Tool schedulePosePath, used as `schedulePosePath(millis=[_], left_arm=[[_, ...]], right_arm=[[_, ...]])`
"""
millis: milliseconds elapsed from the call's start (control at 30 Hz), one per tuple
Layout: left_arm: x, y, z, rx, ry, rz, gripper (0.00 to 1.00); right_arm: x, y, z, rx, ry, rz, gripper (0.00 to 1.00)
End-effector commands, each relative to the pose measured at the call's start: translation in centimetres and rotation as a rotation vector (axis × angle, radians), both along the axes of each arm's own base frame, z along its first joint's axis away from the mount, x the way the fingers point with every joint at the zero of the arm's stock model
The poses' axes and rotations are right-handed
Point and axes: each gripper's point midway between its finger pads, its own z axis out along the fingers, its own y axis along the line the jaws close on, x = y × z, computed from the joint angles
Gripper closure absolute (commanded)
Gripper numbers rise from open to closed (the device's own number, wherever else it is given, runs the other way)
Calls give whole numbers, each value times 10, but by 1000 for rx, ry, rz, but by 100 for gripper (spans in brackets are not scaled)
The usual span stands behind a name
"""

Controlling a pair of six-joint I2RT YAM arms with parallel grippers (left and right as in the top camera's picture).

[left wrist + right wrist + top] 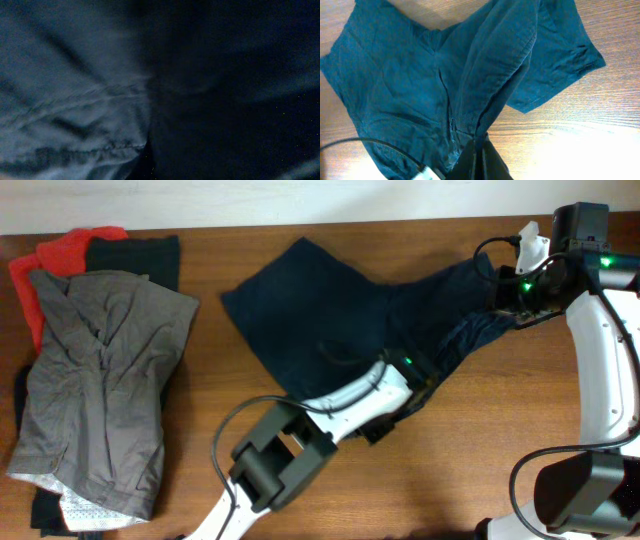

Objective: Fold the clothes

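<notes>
My left gripper lifts outward next, then lowers to release on the tabletop by the pile, since that spot lies to its left in the overhead view.
The dark navy shorts (330,320) lie spread across the middle of the wooden table (480,440). Their right end is drawn up toward the far right. My right gripper (505,302) is shut on that end. In the right wrist view its black fingers (470,162) pinch a fold of the shorts (410,75) at the bottom. My left gripper (425,380) sits at the shorts' near edge. Dark blue cloth (100,100) fills the left wrist view, bunched right at the jaws, which are hidden in it.
A pile of other garments lies at the left end of the table: a grey one (100,380) on top, a red one (60,255) and a black one (135,250) behind. The white wall runs along the far edge.
</notes>
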Motion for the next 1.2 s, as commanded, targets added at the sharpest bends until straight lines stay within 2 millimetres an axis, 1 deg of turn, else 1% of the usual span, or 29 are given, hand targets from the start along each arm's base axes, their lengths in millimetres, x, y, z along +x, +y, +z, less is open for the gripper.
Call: schedulePosePath(millis=[0, 100, 167, 200, 267, 300, 333, 367, 400, 467, 500, 667, 700, 800, 933, 967, 1067, 1167], left_arm=[[58, 29, 63, -95, -136, 151, 99], [96, 53, 109, -181, -233, 270, 99], [124, 76, 144, -248, -320, 354, 99], [134, 85, 158, -276, -358, 384, 99], [157, 106, 191, -337, -449, 451, 99], [166, 116, 205, -361, -490, 477, 99], [176, 129, 225, -394, -546, 508, 99], [182, 137, 238, -413, -582, 527, 99], [190, 150, 262, -447, -644, 555, 100], [195, 160, 287, -480, -705, 569, 99], [198, 165, 302, -500, -742, 565, 99], [194, 170, 365, -575, -879, 492, 99], [188, 172, 385, -597, -919, 471, 99], [173, 181, 412, -605, -978, 464, 99], [150, 200, 438, -579, -1051, 482, 99], [144, 203, 443, -581, -1062, 483, 99], [129, 211, 461, -591, -1111, 488, 99], [126, 218, 472, -589, -1160, 498, 99]], right_arm=[[2, -15, 6, 14, -25, -37, 96], [3, -20, 11, 40, -39, -49, 96], [3, -24, 14, 47, -49, -56, 96], [3, -25, 16, 49, -55, -58, 96], [5, -24, 26, 56, -79, -52, 96], [6, -23, 33, 54, -93, -48, 96], [6, -23, 44, 49, -115, -47, 96], [5, -23, 54, 43, -132, -45, 96], [3, -23, 71, 25, -161, -25, 96], [-3, -23, 96, -5, -195, -16, 96], [-6, -24, 107, -18, -209, -15, 96], [-29, -26, 166, -84, -301, -35, 96], [-39, -23, 185, -100, -336, -26, 96], [-58, -19, 210, -123, -382, -21, 96], [-82, -20, 230, -171, -415, -49, 96], [-85, -20, 235, -178, -431, -53, 96], [-92, -18, 246, -188, -469, -54, 96], [-91, -19, 247, -189, -475, -54, 96]])
